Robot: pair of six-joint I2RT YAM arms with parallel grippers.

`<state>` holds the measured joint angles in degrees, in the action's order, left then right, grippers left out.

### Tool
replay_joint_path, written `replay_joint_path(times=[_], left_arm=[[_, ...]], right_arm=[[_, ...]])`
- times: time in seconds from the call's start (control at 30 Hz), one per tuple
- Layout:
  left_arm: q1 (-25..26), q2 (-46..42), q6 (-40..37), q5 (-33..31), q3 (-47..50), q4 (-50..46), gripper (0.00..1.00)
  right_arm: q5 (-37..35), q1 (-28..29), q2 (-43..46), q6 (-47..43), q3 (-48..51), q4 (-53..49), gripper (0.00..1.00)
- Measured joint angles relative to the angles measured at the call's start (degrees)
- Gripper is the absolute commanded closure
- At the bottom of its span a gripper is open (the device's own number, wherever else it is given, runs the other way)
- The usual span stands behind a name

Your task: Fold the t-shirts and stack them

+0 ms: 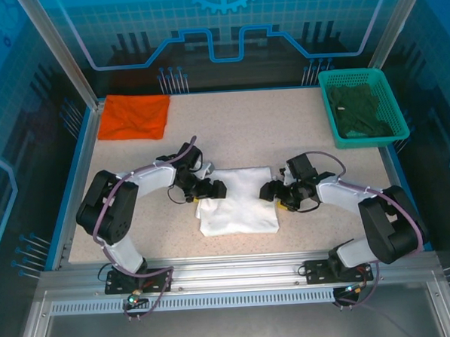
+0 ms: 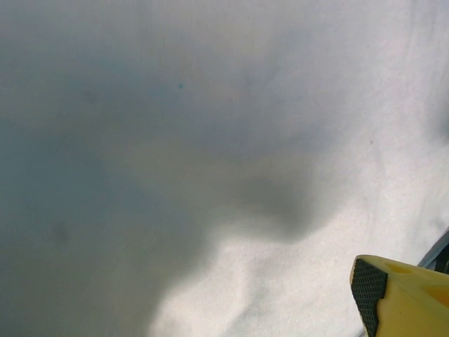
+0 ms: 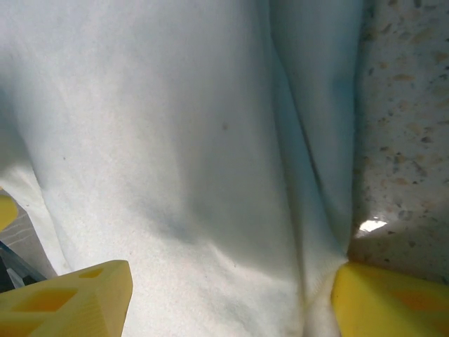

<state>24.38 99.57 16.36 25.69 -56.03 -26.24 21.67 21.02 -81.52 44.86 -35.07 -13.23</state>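
Note:
Only the end of one finger shows against the cloth. My left gripper needs to slide away from my right gripper next, then go in over the white t-shirt's side edge and close.
A white t-shirt (image 1: 238, 202) lies folded into a rough rectangle at the table's middle front. My left gripper (image 1: 215, 189) sits at its upper left edge, my right gripper (image 1: 268, 191) at its upper right edge. In the left wrist view white cloth (image 2: 231, 175) lies close under the camera and one yellow finger (image 2: 396, 298) shows at the lower right. In the right wrist view the yellow fingers (image 3: 70, 298) stand wide apart over the white cloth (image 3: 175, 140), the right one at the cloth's edge. An orange t-shirt (image 1: 135, 116) lies folded at the back left.
A green basket (image 1: 348, 74) at the back right holds dark green cloth (image 1: 361, 110). The speckled table (image 1: 283, 128) is bounded by blue rails and an aluminium frame. Bare tabletop (image 3: 407, 140) lies just right of the white shirt's edge.

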Motion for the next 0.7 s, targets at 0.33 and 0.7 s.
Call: replay_joint_path(times=[0.33,0.7], left_arm=[[0.22,-1.79,4.39,-1.6,1.31,0.59,0.03],[-0.02,-6.51,9.22,-3.96,6.47,0.9,0.09]], right_arm=[[-0.2,-0.07,-0.72,-0.46,0.0,-0.28,0.26],[-0.09,-0.09,-1.14,-1.03,0.0,-0.15,0.27]])
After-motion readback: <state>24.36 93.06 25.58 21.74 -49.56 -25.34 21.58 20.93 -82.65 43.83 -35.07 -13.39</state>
